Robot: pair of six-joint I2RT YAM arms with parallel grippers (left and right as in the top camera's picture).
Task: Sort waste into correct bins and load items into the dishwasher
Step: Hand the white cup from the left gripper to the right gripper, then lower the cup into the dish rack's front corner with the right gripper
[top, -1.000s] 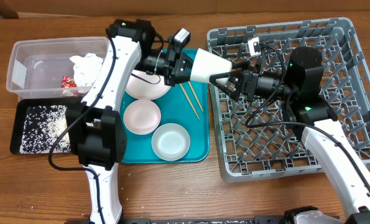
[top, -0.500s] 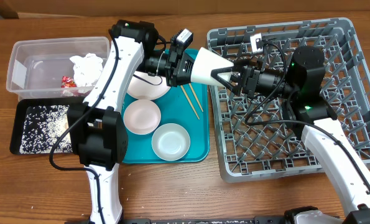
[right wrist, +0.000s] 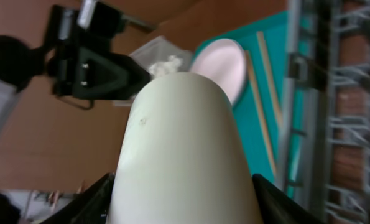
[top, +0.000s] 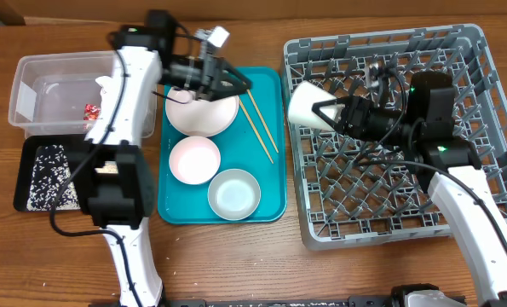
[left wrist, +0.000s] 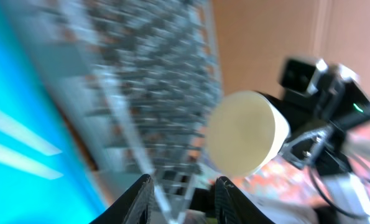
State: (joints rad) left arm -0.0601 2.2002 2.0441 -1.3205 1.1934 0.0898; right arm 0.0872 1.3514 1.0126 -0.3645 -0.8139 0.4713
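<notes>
The rack's near tray-side corner lies below my right gripper and nearer my base. That gripper will next move back and down to release the cup there.
The small white cup lies sideways in my right gripper, which is shut on it above the left edge of the grey dishwasher rack. In the right wrist view the cup fills the space between the fingers. My left gripper stands open and empty over the white plate on the teal tray, apart from the cup. The pinkish bowl, grey-green bowl and chopsticks also lie on the tray.
The clear tub at far left holds the red wrapper and the tissue, half hidden by my left arm. Below it, the black tray holds rice grains. Upright pegs fill the rack.
The left gripper opened, let go of the cup and drew back left over the plate. The right gripper kept the cup and carried it slightly right, over the rack's edge.
</notes>
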